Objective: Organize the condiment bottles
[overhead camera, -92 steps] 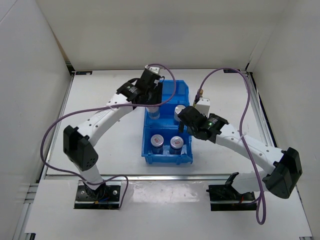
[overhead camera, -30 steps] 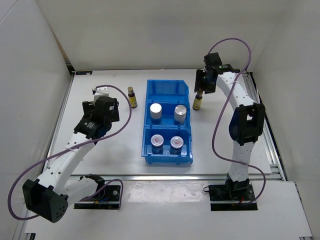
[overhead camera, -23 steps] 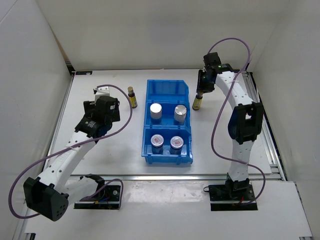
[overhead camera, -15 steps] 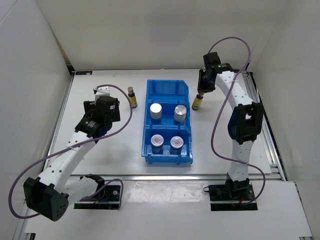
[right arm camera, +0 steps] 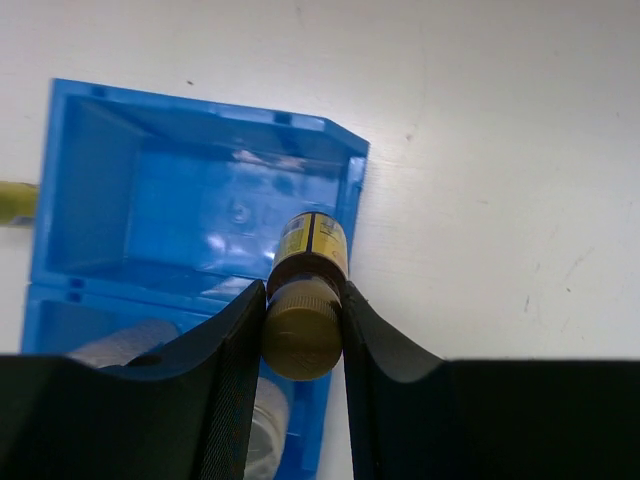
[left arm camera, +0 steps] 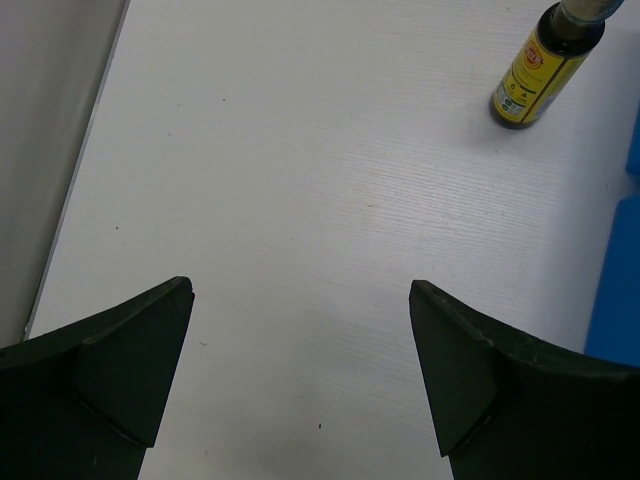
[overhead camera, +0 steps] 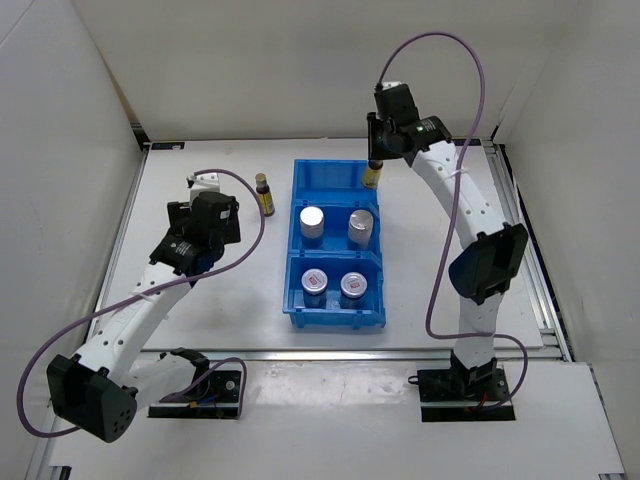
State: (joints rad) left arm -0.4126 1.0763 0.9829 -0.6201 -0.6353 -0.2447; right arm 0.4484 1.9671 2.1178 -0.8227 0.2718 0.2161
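I will move my right gripper left in the top view, lower it and release the bottle's cap next.
My right gripper (overhead camera: 375, 160) (right arm camera: 303, 322) is shut on the cap of a dark brown yellow-labelled bottle (overhead camera: 372, 176) (right arm camera: 311, 245), which hangs over the right rim of the blue bin's (overhead camera: 300, 175) (right arm camera: 70, 160) far compartment. The other brown bottle (overhead camera: 264, 194) (left arm camera: 543, 66) stands on the table left of the bin. Two white-blue cylinders (overhead camera: 313, 222) (overhead camera: 360, 227) stand in the middle compartment, and two silver jars with red-marked lids (overhead camera: 316, 282) (overhead camera: 353, 287) sit in the near one. My left gripper (overhead camera: 205, 185) (left arm camera: 300, 330) is open over bare table, short of the standing bottle.
White walls close in the table on three sides. A metal rail (overhead camera: 525, 250) runs along the right edge. Purple cables (overhead camera: 250, 210) loop above both arms.
The right gripper closed on the bottle that stood right of the bin, lifted it and carried it left to the bin's far right rim. The left arm moved left, away from the bin, and its gripper opened wider.
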